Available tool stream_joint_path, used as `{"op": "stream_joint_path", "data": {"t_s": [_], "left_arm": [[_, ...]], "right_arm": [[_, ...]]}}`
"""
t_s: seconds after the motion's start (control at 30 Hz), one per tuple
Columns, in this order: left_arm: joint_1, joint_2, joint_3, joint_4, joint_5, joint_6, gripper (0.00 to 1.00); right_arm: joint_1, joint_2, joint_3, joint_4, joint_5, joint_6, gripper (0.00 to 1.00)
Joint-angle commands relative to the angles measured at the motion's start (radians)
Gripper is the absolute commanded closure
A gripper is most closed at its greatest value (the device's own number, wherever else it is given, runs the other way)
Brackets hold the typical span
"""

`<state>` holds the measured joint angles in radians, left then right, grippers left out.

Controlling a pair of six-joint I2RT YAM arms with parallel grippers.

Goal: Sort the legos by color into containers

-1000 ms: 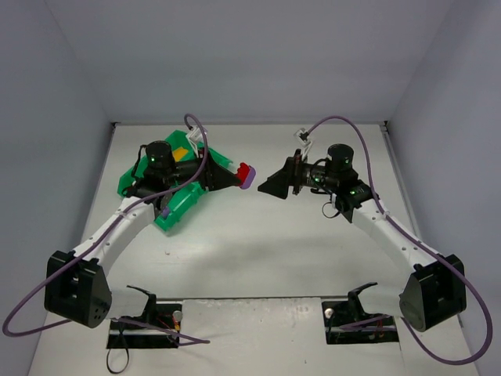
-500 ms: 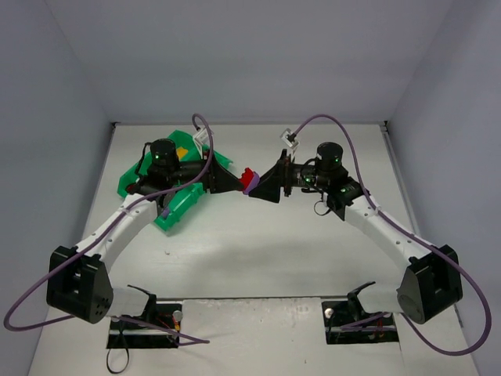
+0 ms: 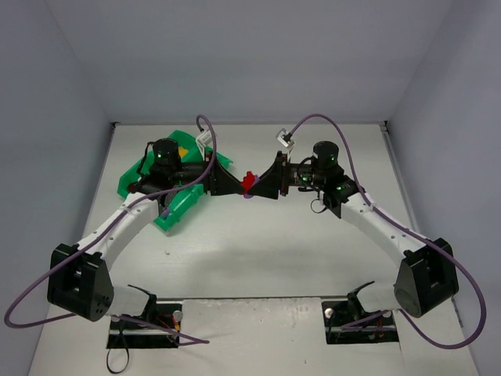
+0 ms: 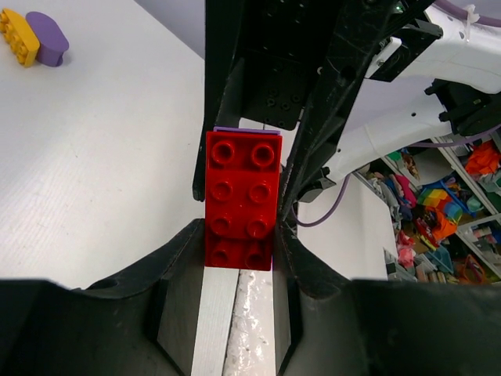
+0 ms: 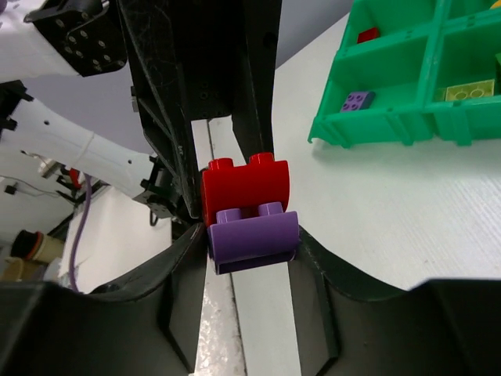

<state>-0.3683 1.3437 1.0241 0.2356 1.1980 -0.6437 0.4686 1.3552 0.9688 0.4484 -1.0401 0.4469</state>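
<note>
Next I need to swing my left gripper, turning it downward, over the compartment with the matching red brick, since that lies below it and to its left in the top view.
A red lego (image 3: 250, 180) and a purple lego (image 3: 247, 193) stuck together hang in the air between the two arms. In the left wrist view my left gripper (image 4: 241, 235) is shut on the near end of the red lego (image 4: 241, 200), with only a sliver of purple (image 4: 246, 128) showing behind it. In the right wrist view my right gripper (image 5: 252, 247) is shut on the purple lego (image 5: 253, 239), with the red lego (image 5: 246, 184) studded onto it. The green tray (image 3: 129, 182) of containers lies under the left arm, partly hidden.
The tray's wall (image 5: 368, 129) is at the upper right of the right wrist view, with a purple brick (image 5: 356, 101), a red one (image 5: 368, 34) and a lime one (image 5: 470, 91) in separate compartments. A yellow brick (image 4: 17, 35) and a purple piece (image 4: 47, 47) lie together on the table.
My right arm has moved left to meet the left gripper, and its jaws have shut on the purple lego. The left gripper kept its grip on the red lego.
</note>
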Motion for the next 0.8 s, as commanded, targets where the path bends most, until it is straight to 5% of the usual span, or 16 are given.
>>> {"op": "stream_joint_path", "data": {"t_s": [0.0, 0.13, 0.77], "left_arm": [[-0.004, -0.005, 0.064, 0.047, 0.041, 0.024, 1.0], [-0.001, 0.005, 0.073, 0.065, 0.045, 0.024, 1.0], [0.071, -0.001, 0.036, 0.252, 0.081, -0.088, 1.0]], "right_arm": [[0.005, -0.002, 0.044, 0.104, -0.043, -0.005, 0.72], [0.004, -0.01, 0.027, 0.098, -0.07, -0.014, 0.94], [-0.053, -0.041, -0.088, 0.033, -0.152, -0.077, 1.0]]}}
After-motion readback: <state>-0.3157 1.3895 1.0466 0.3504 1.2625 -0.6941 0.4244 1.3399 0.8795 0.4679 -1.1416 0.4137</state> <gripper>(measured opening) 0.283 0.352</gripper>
